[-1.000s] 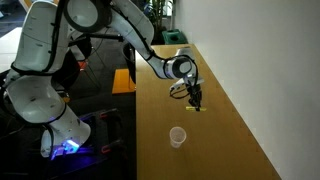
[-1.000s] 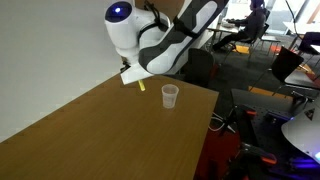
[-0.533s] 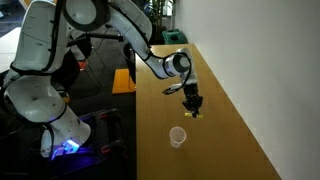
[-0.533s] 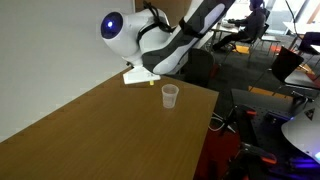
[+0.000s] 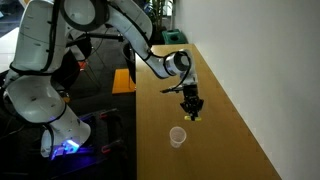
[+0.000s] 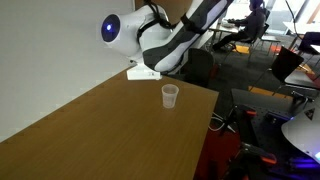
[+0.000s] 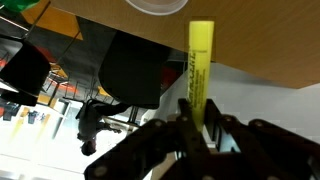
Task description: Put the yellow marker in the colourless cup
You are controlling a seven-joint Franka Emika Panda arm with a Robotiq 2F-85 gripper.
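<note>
The cup's opening is below and to one side, so my gripper will move the marker (image 7: 198, 67) across over the cup's opening (image 7: 158, 3), then go down inside and let go of it there.
My gripper (image 5: 192, 107) is shut on the yellow marker (image 7: 198, 67), which sticks out from between the fingers in the wrist view. In an exterior view the marker tip (image 5: 194, 117) shows just below the fingers, held above the wooden table. The colourless cup (image 5: 177, 136) stands upright on the table, nearer the camera than the gripper and a little apart from it. The cup also shows near the table's far edge in an exterior view (image 6: 170, 96) and its rim shows at the top of the wrist view (image 7: 155, 5). The gripper itself is hidden in that exterior view.
The wooden table (image 5: 215, 150) runs along a white wall. The robot base (image 5: 70, 141) stands beside the table's edge. A yellow patch lies on the floor off the table. Office chairs and desks (image 6: 270, 60) fill the room beyond.
The gripper with the marker has moved along the table toward the cup over the last second. The cup has not moved.
</note>
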